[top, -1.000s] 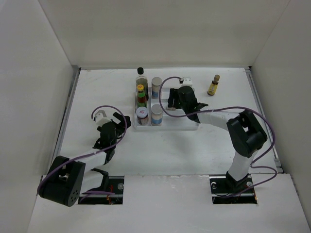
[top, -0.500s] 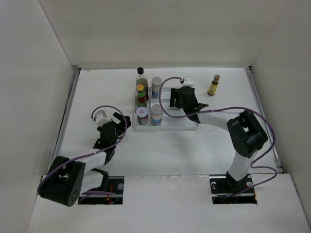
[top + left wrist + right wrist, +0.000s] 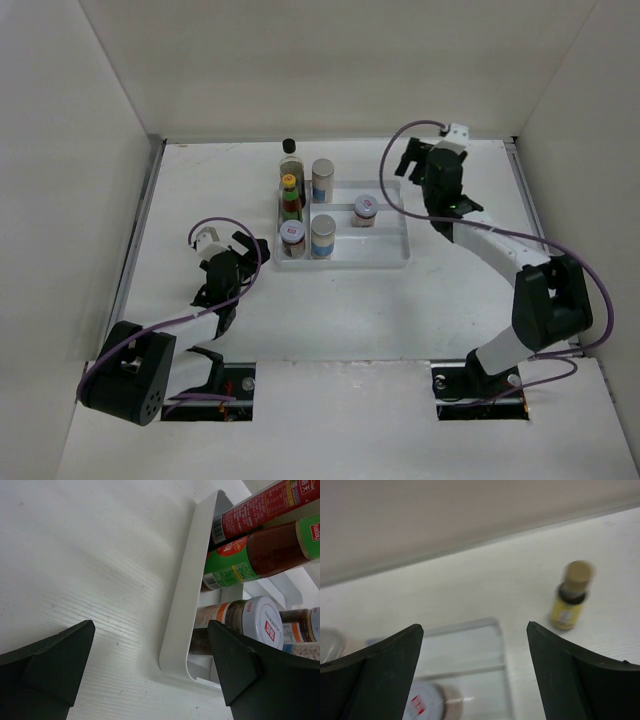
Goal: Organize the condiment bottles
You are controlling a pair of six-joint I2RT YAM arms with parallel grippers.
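Note:
The gold cap (image 3: 578, 575) is below, so next I should move my right gripper to the right in the wrist view and lower my open fingers around it.
The white divided tray (image 3: 385, 255) holds a red-green yellow-capped bottle (image 3: 290, 197), a short silver-lidded jar (image 3: 292, 238), two taller silver-lidded cylinders (image 3: 322, 180) (image 3: 322, 236) and a second short jar (image 3: 365, 209) standing alone in the right part. A black-capped bottle (image 3: 290, 158) stands at the tray's back left. The slim amber bottle (image 3: 569, 597) stands on the table beyond the tray; the right arm hides it in the top view. My right gripper (image 3: 408, 165) is open and empty, raised over the tray's back right corner. My left gripper (image 3: 248, 252) is open and empty, left of the tray.
In the left wrist view the tray's near left corner (image 3: 179, 630) lies between my open fingers, with the short jar (image 3: 250, 622) and the red-green bottle (image 3: 250, 555) behind it. White walls enclose the table on three sides.
My right gripper has let go of the short jar in the tray's right part and has risen and swung back right toward the amber bottle. The left arm has not moved.

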